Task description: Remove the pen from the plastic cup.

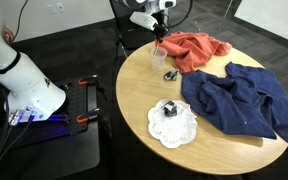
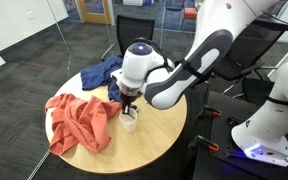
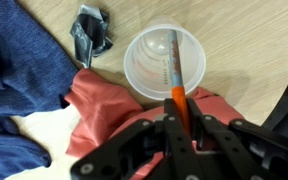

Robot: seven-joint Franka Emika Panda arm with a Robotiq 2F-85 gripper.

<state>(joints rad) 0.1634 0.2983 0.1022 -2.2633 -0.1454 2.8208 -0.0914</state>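
Observation:
My gripper is holding the pen with its far end still inside the cup, so it will lift the pen (image 3: 176, 85) out of the cup, move away from the orange-red cloth and lower the pen to release it.
A clear plastic cup (image 3: 164, 62) stands on the round wooden table (image 3: 244, 40), next to an orange-red cloth (image 3: 104, 115). An orange pen (image 3: 176, 85) leans inside the cup, its upper end between my gripper (image 3: 177, 112) fingers, which are shut on it. In an exterior view the cup (image 2: 130, 122) sits under the gripper (image 2: 130, 103) near the table's middle. In an exterior view the cup (image 1: 158, 55) is at the table's far edge under the gripper (image 1: 159, 33).
A blue cloth (image 1: 239, 98) covers one side of the table, the orange-red cloth (image 1: 194, 50) lies by the cup. A small crumpled dark object (image 3: 92, 38) lies near the cup. A white doily with a dark object (image 1: 171, 122) sits near the table's edge. A chair (image 2: 134, 30) stands behind.

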